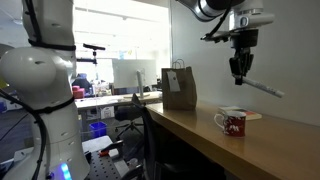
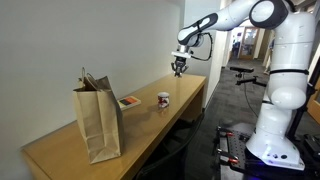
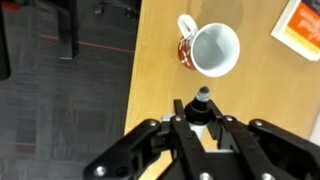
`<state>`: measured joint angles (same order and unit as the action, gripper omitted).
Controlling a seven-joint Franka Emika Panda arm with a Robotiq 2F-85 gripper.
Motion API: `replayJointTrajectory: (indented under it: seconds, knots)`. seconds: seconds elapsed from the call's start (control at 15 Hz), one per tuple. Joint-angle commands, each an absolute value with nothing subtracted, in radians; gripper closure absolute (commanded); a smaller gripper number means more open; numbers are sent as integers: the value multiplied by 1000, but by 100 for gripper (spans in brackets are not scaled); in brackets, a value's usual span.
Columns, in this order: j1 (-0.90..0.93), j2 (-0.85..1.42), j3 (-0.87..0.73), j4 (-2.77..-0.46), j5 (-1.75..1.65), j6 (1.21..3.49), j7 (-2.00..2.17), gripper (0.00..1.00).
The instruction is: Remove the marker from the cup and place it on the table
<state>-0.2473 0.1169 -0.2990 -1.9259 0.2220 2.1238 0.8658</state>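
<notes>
The marker [image 1: 262,87] has a clear spot on the bare part of the table, so next my gripper will move away from the cup [image 1: 232,123] and paper bag and go down over that spot.
My gripper [image 1: 241,75] hangs high above the table [image 1: 200,135], shut on the marker [image 1: 262,87], a pale stick with a dark end that juts out sideways. In the wrist view the marker [image 3: 201,100] shows end-on between the fingers. The red-and-white cup [image 1: 232,123] stands on the table below the gripper. It looks empty from above in the wrist view [image 3: 211,48]. The cup [image 2: 163,99] and the gripper [image 2: 179,71] also show in an exterior view, the gripper well above and behind the cup.
A tall brown paper bag [image 1: 179,89] stands further along the table, large in an exterior view [image 2: 98,122]. An orange-and-white book [image 3: 299,28] lies by the cup. The table's front edge [image 3: 133,70] drops to dark floor with office chairs.
</notes>
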Motion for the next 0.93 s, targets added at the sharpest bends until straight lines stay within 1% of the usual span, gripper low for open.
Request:
replayJointTrajectory:
  seconds: [0.0, 0.6, 0.87]
  knots:
    - [-267, 143, -311, -1921, 209, 2187, 832, 93]
    - [-300, 325, -329, -1838, 230, 2280, 765, 93]
    - [-302, 373, -327, -1803, 239, 2281, 756, 93]
